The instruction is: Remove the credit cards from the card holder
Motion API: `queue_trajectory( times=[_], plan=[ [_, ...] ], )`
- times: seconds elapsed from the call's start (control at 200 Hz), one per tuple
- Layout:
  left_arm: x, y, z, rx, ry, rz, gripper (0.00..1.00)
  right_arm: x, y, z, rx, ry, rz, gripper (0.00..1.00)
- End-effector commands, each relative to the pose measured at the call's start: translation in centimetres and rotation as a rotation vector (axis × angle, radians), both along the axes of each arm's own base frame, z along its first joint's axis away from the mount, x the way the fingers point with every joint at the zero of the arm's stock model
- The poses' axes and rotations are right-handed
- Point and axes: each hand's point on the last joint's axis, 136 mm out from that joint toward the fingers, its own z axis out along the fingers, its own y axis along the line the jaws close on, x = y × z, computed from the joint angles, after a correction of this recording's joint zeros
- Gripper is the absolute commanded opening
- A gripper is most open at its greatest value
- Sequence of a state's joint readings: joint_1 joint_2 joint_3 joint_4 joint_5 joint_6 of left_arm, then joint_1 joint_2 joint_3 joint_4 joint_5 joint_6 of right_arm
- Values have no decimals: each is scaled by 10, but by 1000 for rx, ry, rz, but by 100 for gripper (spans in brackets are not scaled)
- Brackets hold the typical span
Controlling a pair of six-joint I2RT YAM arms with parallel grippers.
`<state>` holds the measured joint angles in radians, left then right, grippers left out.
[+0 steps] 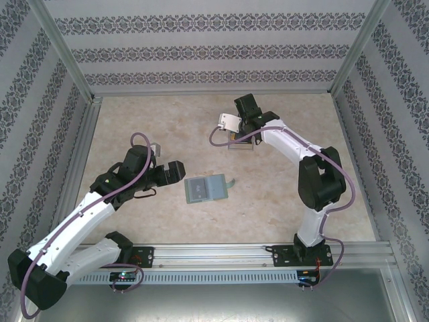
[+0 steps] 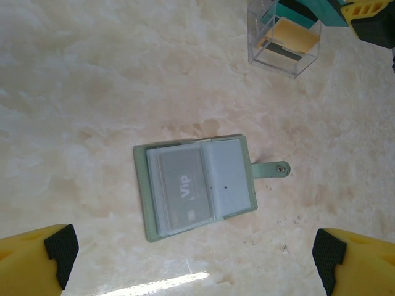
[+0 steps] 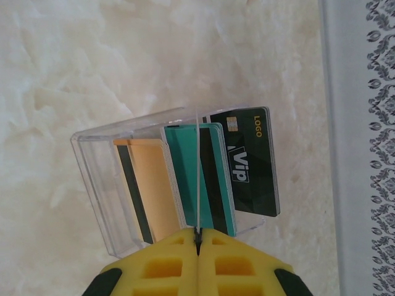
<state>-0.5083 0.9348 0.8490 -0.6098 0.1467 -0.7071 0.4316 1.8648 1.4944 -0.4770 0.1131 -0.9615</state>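
The clear box (image 3: pixel 99 179) holding cards is below my right gripper, so my right gripper will next go down to the teal card's edge (image 3: pixel 228 176) beside the black one and let go of the credit card.
The dull-green card holder (image 1: pixel 206 189) lies open and flat on the table, its strap pointing right. Through its clear sleeve (image 2: pixel 182 191) a dark card marked VIP shows. My left gripper (image 1: pixel 175 171) hovers just left of the holder, open, with both pads wide apart and nothing between them (image 2: pixel 194 259). My right gripper (image 3: pixel 197 237) is shut on a thin credit card (image 3: pixel 197 179) seen edge-on. It holds that card over a clear plastic box (image 3: pixel 99 179). In the box stand a tan card (image 3: pixel 151 185), a teal card (image 3: pixel 185 172) and a black VIP card (image 3: pixel 250 160).
The clear box (image 1: pixel 240 142) sits at the back of the table, right of centre, and shows at the top right of the left wrist view (image 2: pixel 284 43). A metal frame rail (image 3: pixel 352 123) runs along the table's right side. Patterned walls enclose the table.
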Motion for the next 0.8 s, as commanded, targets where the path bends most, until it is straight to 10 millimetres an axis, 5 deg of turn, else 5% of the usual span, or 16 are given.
queue_trajectory(
  times=[0.0,0.794],
  plan=[
    [-4,11,-6,32,21,30,100,12,-6,0,-19,-21,-10,0],
    [1,11,-12,51,28,30,99,26,-19,-35,-88,-3,-26,0]
  ],
)
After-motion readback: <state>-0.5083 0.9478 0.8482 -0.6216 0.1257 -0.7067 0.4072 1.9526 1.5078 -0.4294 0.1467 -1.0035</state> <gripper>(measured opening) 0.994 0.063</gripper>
